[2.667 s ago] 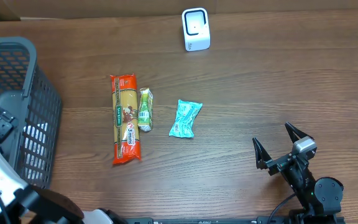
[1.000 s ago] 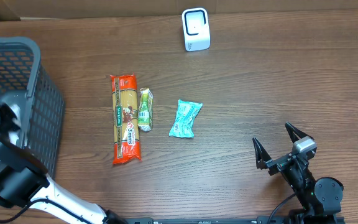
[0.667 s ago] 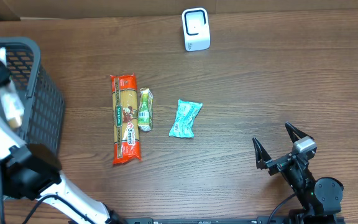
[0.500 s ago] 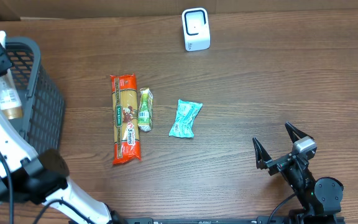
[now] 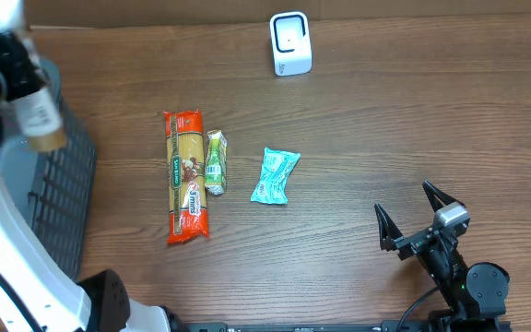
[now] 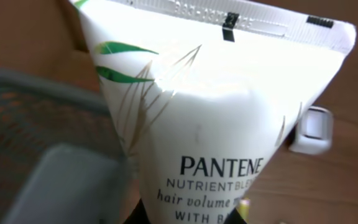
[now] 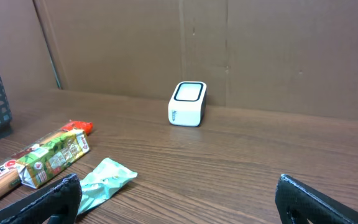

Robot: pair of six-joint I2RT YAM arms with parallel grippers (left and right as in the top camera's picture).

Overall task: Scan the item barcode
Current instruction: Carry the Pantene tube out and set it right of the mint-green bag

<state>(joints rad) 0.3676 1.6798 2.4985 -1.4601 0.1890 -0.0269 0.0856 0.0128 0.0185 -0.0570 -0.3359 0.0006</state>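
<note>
The robot's left gripper will next swing to the right in the overhead view, past the packets, and go down beside the teal pouch, where bare wood lies open.
My left gripper [image 5: 9, 57] is shut on a white Pantene tube [image 5: 39, 114] and holds it in the air over the grey basket's [image 5: 65, 189] far right corner. The tube [image 6: 216, 118] fills the left wrist view, crimped end up, its lower part between my dark fingers [image 6: 160, 214]. No barcode shows on the side facing the camera. The white scanner [image 5: 290, 43] stands at the table's far edge, and the scanner [image 6: 309, 127] peeks out behind the tube. My right gripper [image 5: 415, 214] rests open near the front right, nothing between its fingers.
An orange pasta packet [image 5: 185, 175], a small green packet [image 5: 215, 162] and a teal pouch [image 5: 276, 175] lie mid-table. In the right wrist view the teal pouch [image 7: 104, 180] lies just ahead of the left finger, with the scanner [image 7: 187, 103] beyond against a cardboard wall.
My left arm has risen out of the basket with the tube in its grip and carried it toward the far side and slightly right. The right arm has not moved.
</note>
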